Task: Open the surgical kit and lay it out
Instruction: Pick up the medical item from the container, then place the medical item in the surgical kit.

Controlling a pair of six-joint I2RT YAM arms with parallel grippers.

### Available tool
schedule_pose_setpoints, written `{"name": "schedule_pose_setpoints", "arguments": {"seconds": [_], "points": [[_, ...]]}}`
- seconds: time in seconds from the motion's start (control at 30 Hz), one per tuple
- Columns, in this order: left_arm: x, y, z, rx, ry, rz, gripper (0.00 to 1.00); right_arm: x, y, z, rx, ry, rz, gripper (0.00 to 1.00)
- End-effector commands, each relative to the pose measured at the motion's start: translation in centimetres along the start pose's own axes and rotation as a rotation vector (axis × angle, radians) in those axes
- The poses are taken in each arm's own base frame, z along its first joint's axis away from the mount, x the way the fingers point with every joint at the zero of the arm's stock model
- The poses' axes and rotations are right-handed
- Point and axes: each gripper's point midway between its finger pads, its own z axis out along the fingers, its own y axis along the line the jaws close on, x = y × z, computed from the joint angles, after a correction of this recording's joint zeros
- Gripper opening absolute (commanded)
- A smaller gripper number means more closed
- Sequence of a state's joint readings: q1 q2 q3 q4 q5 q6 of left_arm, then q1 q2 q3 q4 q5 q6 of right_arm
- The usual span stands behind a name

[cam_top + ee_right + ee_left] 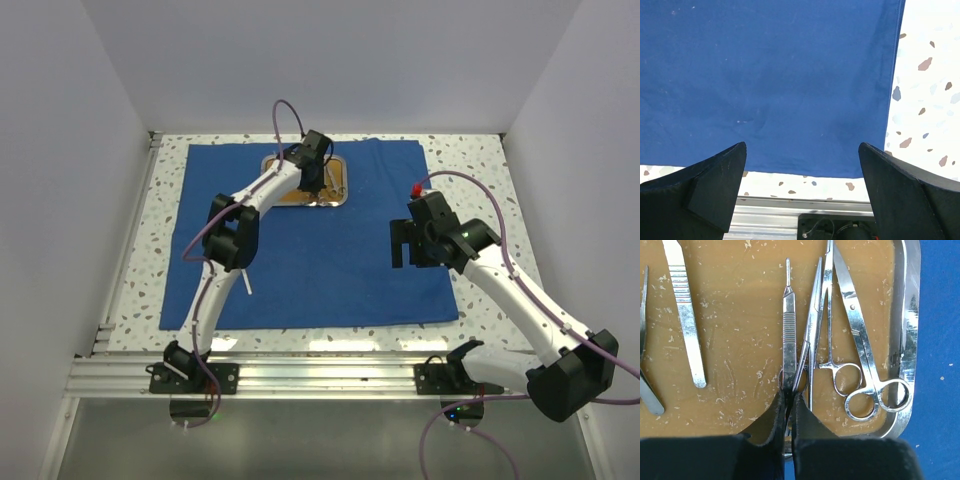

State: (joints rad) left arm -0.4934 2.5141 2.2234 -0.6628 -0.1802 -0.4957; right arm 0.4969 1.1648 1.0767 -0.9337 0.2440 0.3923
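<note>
My left gripper will next lift the ribbed instrument from the tray (pixel 340 195), and then it will bring the instrument back toward my base and let it go above the blue cloth.
The royal-blue cloth wrap (pixel 320 250) lies spread flat on the table. At its far middle sits the steel tray (pixel 340 195) with an orange-brown inside. My left gripper (pixel 312 185) reaches down into the tray. In the left wrist view the left gripper (pixel 789 392) is shut on the near end of a thin ribbed steel instrument (pixel 789 335). Right beside it lie slim tweezers (pixel 812 325), a ring-handled clamp (pixel 829 315) and scissors (pixel 860 340). A flat ribbed tweezer (pixel 685 315) lies further left. My right gripper (pixel 400 245) hovers open over the cloth (pixel 765 75) near its near right corner.
The tray rim (pixel 907 315) runs close to the right of the scissors. Another steel instrument (pixel 645 365) shows at the left edge of the left wrist view. Speckled tabletop (pixel 925 100) borders the cloth. An aluminium rail (pixel 320 375) lines the near edge.
</note>
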Motion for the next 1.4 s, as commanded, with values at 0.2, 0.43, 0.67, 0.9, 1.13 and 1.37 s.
{"name": "schedule_pose_setpoints", "arguments": {"seconds": [0.2, 0.43, 0.67, 0.9, 1.13, 1.37], "points": [[-5.4, -0.2, -7.8, 0.004, -0.109, 0.012, 0.0, -1.7, 0.5, -0.8, -0.032, -0.057, -0.005, 0.99], [-6.8, 0.2, -13.3, 0.008, -0.151, 0.006, 0.0, -1.3, 0.5, -1.3, -0.059, -0.086, 0.036, 0.98], [-3.3, 1.5, -16.6, -0.015, -0.107, 0.005, 0.0, 0.1, 0.5, -1.7, -0.094, -0.098, 0.08, 0.98], [4.7, 1.2, -20.5, 0.005, -0.037, -0.031, 0.0, 1.8, 0.0, -2.1, -0.104, -0.096, 0.091, 0.98], [13.4, 3.6, -23.9, -0.012, 0.013, -0.103, 0.0, 3.0, 0.2, -2.4, -0.142, -0.081, 0.093, 0.98], [19.4, 0.9, -26.1, 0.071, 0.068, -0.143, 0.0, 3.1, 0.7, -2.6, -0.176, -0.08, 0.078, 0.98]]}}
